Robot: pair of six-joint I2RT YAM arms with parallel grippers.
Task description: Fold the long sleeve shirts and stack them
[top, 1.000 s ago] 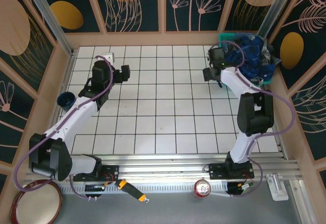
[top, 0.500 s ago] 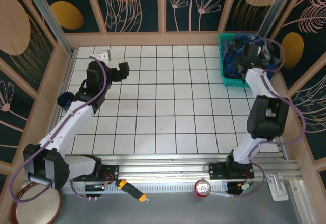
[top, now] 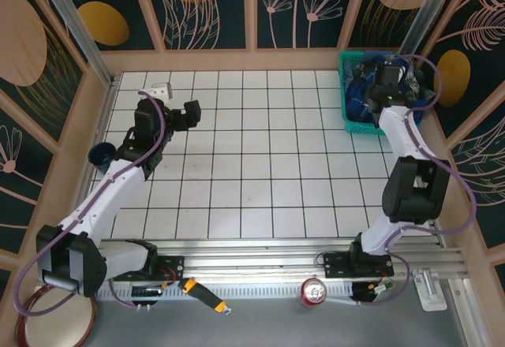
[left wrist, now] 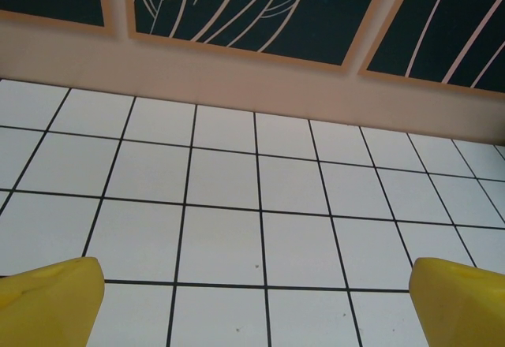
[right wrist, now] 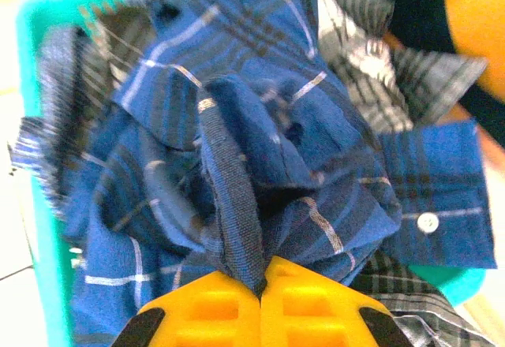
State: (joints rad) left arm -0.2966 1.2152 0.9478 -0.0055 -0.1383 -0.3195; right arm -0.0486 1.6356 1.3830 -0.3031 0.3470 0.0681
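I'll lift the navy-blue shirt (right wrist: 260, 126) from the basket with my right gripper and let it drop from high up onto the bare tiles between my grippers.
The long sleeve shirts lie bunched in a teal basket (top: 349, 119) at the back right. On top is a navy-blue plaid shirt (right wrist: 260, 126), also seen from above (top: 361, 87). Under it and to its right lies a grey checked shirt (right wrist: 371, 55). My right gripper (right wrist: 260, 284) is shut on a fold of the navy-blue shirt, with its yellow fingers pressed together. From above, that gripper (top: 389, 79) sits over the basket. My left gripper (left wrist: 256, 300) is open above bare tiles; its yellow fingertips (left wrist: 47, 304) stand far apart. The top view has this gripper (top: 188, 112) at the back left.
The basket's teal wall (right wrist: 35, 205) stands at the left of the right wrist view. A dark blue cup (top: 102, 155) sits by the left wall. A wooden wall (left wrist: 252, 87) rises behind the tiles ahead of the left gripper.
My right arm swung from the tiles left of the basket to above it, and its gripper shut on the navy-blue shirt. The left arm shifted slightly toward the front left.
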